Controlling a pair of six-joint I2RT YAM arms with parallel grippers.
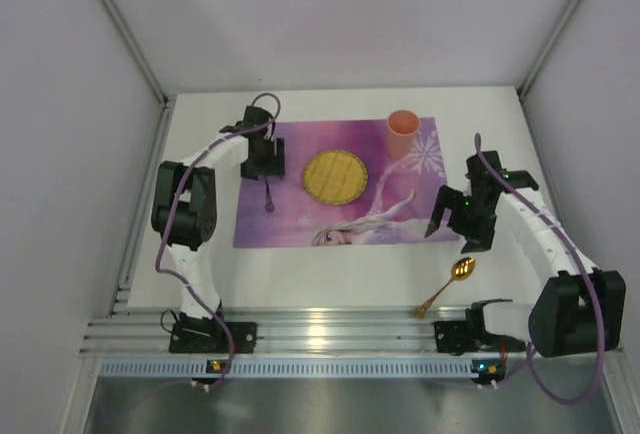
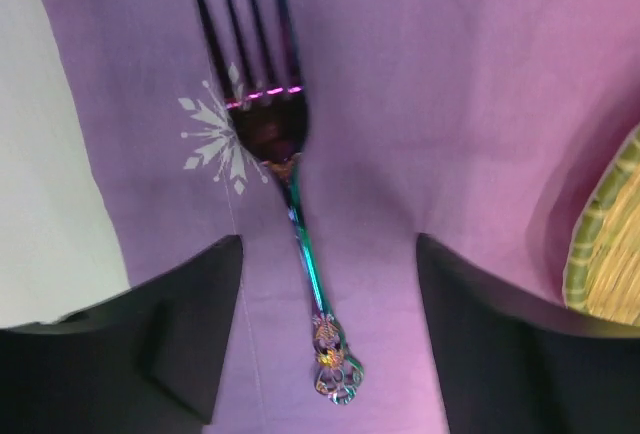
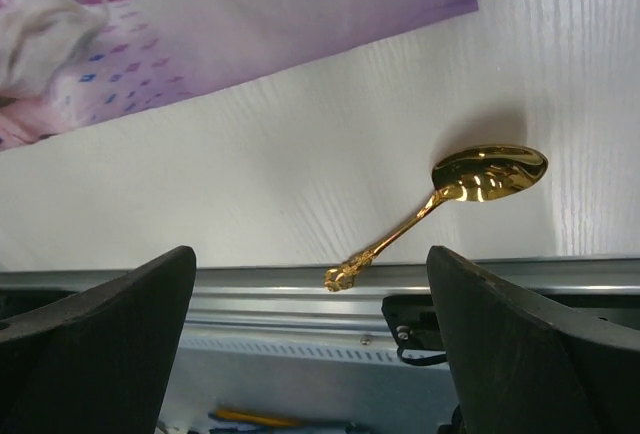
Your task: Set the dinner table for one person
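I will bring the open fingers of my right gripper down and back around the gold spoon's handle (image 1: 439, 296) (image 3: 402, 227) next, because that slim handle is below my right gripper and nearer the bar.
The white dinner table (image 1: 330, 279) carries a purple printed placemat (image 1: 340, 186). On the mat are a round yellow plate (image 1: 335, 176), a pink cup (image 1: 402, 124) and a dark iridescent fork (image 1: 268, 194). My left gripper (image 1: 267, 170) is open just above the fork (image 2: 270, 134); the fork lies flat on the mat (image 2: 440, 104), its handle end between the spread fingers (image 2: 150, 344), untouched. A gold spoon (image 1: 447, 284) lies on the bare table in front of the mat, by its right corner. My right gripper (image 1: 453, 229) is open and empty above the table, with the spoon (image 3: 480, 179) ahead to its right.
A ribbed aluminium rail (image 1: 330, 332) runs along the near edge, and the spoon's handle tip reaches it (image 3: 340, 276). Grey walls close in the table on three sides. The plate's rim (image 2: 600, 234) is close to the right of my left gripper.
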